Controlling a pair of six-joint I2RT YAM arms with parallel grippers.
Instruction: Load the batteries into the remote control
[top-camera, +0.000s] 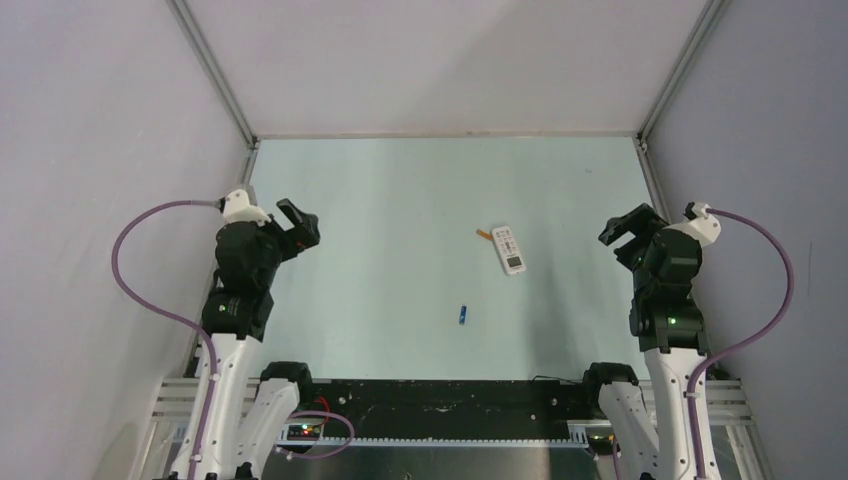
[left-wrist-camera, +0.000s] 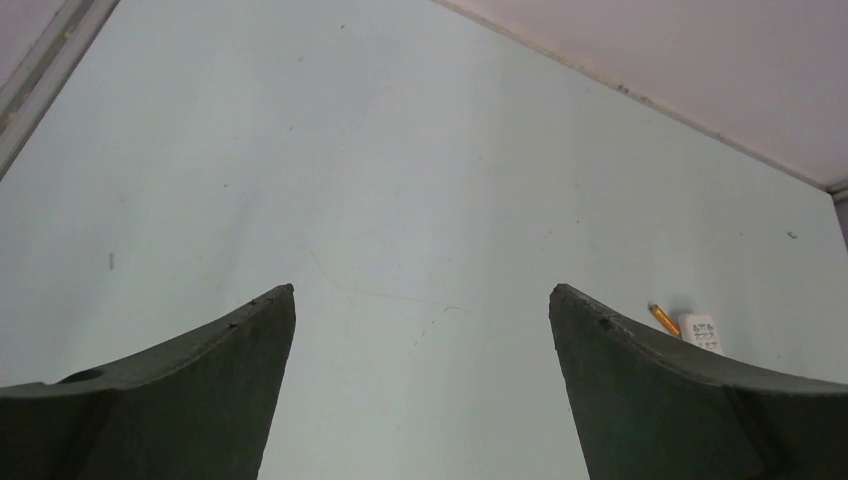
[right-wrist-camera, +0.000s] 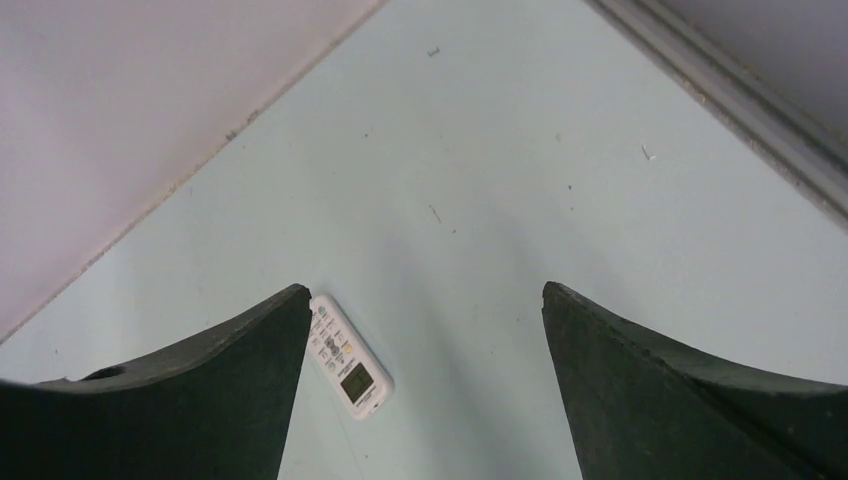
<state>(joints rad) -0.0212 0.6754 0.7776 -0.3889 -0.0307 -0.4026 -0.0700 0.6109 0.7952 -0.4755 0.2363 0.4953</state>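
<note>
My right gripper goes left in the top view and down over the remote's screen end (top-camera: 514, 263) (right-wrist-camera: 358, 384) next. The orange battery lies by the remote's far end.
The white remote control (top-camera: 509, 249) lies face up on the pale table, right of centre. It also shows in the right wrist view (right-wrist-camera: 350, 356) and partly in the left wrist view (left-wrist-camera: 701, 331). The orange battery (top-camera: 484, 235) lies just beside the remote's far left end and shows in the left wrist view (left-wrist-camera: 664, 319). The blue battery (top-camera: 463, 315) lies alone nearer the arms. My left gripper (top-camera: 298, 225) is open and empty at the table's left edge. My right gripper (top-camera: 628, 232) is open and empty at the right edge, apart from the remote.
Grey walls enclose the table (top-camera: 400, 200) on three sides, with metal rails (top-camera: 215, 70) in the corners. A black base bar (top-camera: 440, 400) runs along the near edge between the arm mounts.
</note>
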